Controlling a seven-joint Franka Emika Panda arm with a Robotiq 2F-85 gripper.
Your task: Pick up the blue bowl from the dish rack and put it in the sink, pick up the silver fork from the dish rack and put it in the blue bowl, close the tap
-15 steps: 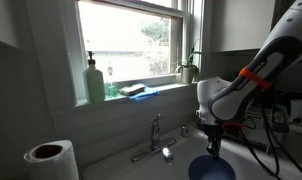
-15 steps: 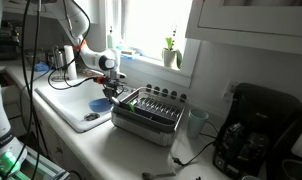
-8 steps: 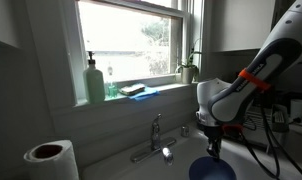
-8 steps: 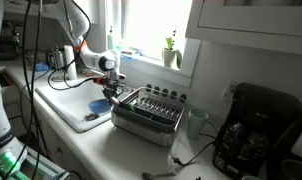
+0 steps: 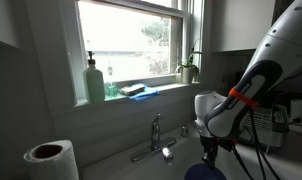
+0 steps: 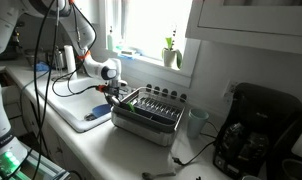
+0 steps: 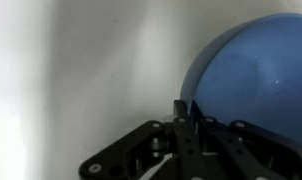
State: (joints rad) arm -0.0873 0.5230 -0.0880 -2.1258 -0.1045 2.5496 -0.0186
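Observation:
My gripper eases down toward the tap [image 5: 156, 133] next, sets the blue bowl in the sink and releases its rim, as the arm already reaches low there.
The blue bowl [image 7: 253, 72] fills the right of the wrist view, tilted against the pale sink wall [image 7: 81, 70]. My gripper [image 7: 189, 106] is shut on its rim, one finger on each side. In both exterior views the arm reaches low into the sink [image 6: 63, 100], with the gripper [image 6: 111, 96] just above the bowl [image 6: 97, 113], which shows at the bottom edge [image 5: 204, 173] of the first view. The chrome tap [image 5: 156, 133] stands left of the gripper [image 5: 210, 152]. The wire dish rack [image 6: 149, 112] stands right of the sink. I cannot make out the fork.
A paper roll [image 5: 49, 160] stands at the lower left. A green soap bottle [image 5: 95, 82] and a flat blue thing [image 5: 137, 90] sit on the window sill. A coffee machine [image 6: 253, 130] and a cup [image 6: 198, 121] stand beyond the rack.
The arm has gone down with the bowl, deeper into the sink. The bowl now sits lower in both exterior views. The grip has not changed.

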